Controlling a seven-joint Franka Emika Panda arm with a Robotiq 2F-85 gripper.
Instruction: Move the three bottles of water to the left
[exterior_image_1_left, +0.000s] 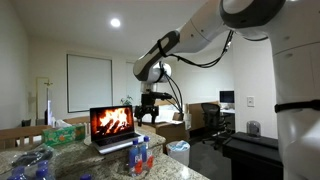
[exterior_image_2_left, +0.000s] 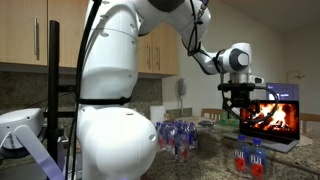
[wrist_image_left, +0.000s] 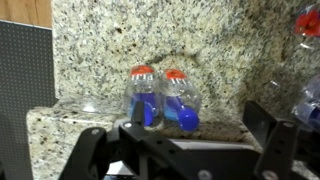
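My gripper is above the bottle nearer the counter edge (exterior_image_1_left: 146, 153) (wrist_image_left: 145, 98) and should next move to its left in the wrist view, then lower around the bottle's cap.
The bottles of water stand close together on the granite counter (exterior_image_1_left: 185, 172), in front of the laptop, in both exterior views (exterior_image_1_left: 138, 155) (exterior_image_2_left: 250, 158). They are small and clear, with blue caps and red-and-blue labels. The wrist view looks down on two of them side by side (wrist_image_left: 145, 98) (wrist_image_left: 181, 102); a third I cannot make out there. My gripper (exterior_image_1_left: 148, 110) (exterior_image_2_left: 240, 100) (wrist_image_left: 180, 150) hangs well above the bottles, open, with nothing between its fingers (wrist_image_left: 268, 130).
An open laptop (exterior_image_1_left: 112, 125) (exterior_image_2_left: 275, 115) showing a fire stands just behind the bottles. A wrapped pack of bottles (exterior_image_1_left: 30, 165) (exterior_image_2_left: 180, 135) lies farther along the counter. A green tissue box (exterior_image_1_left: 65, 132) sits behind the pack. The counter edge (wrist_image_left: 60, 112) runs near the bottles.
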